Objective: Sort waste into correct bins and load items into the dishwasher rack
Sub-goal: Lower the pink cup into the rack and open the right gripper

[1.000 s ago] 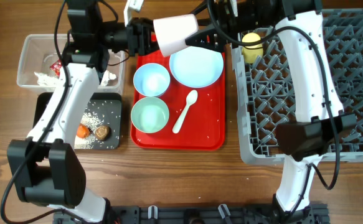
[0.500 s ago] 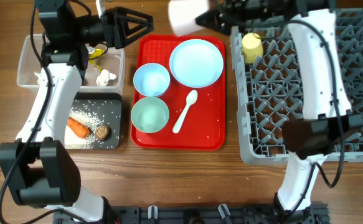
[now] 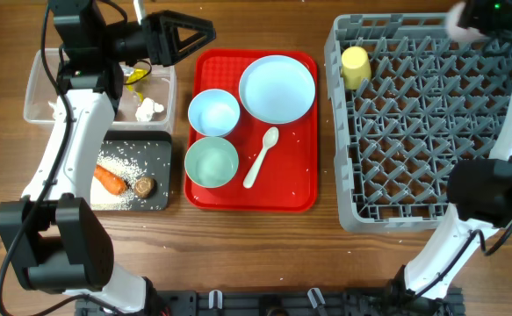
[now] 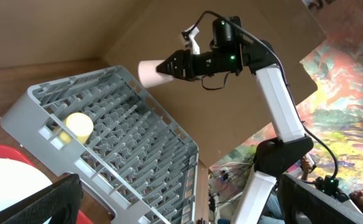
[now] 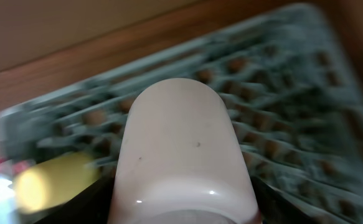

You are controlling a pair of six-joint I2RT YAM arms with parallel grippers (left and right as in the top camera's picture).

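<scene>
My right gripper lowers the pink cup point(image 3: 457, 21) next until it sits among the rack's wires and releases it, since it still hangs above the rack's empty far slots.
My left gripper point(image 3: 185, 37) hangs open and empty above the gap between the clear bin point(image 3: 40, 88) and the red tray point(image 3: 282, 189). My right gripper point(image 3: 471, 16) is shut on the pink cup point(image 3: 457, 21) point(image 5: 184, 143) over the dishwasher rack's point(image 3: 414, 132) far right corner. A yellow cup point(image 3: 355, 66) point(image 4: 78, 126) lies in the rack. The tray holds a light blue plate point(image 3: 277, 88), a light blue bowl point(image 3: 213, 112), a mint bowl point(image 3: 211, 163) and a white spoon point(image 3: 262, 156). A tissue point(image 3: 150, 110) and a wrapper point(image 3: 133, 75) lie in the clear bin. The carrot point(image 3: 109, 180), a brown lump point(image 3: 145, 185) and rice point(image 3: 133, 160) are in the black bin point(image 3: 60, 149).
The left arm's white link point(image 3: 75, 140) crosses over the clear bin and the black bin. The right arm's base link point(image 3: 484, 189) stands over the rack's front edge. Bare wooden table point(image 3: 256, 254) runs along the front.
The right arm carried the pink cup from above the tray to the rack's far right. The left arm swung left toward the clear bin and its jaws spread wide.
</scene>
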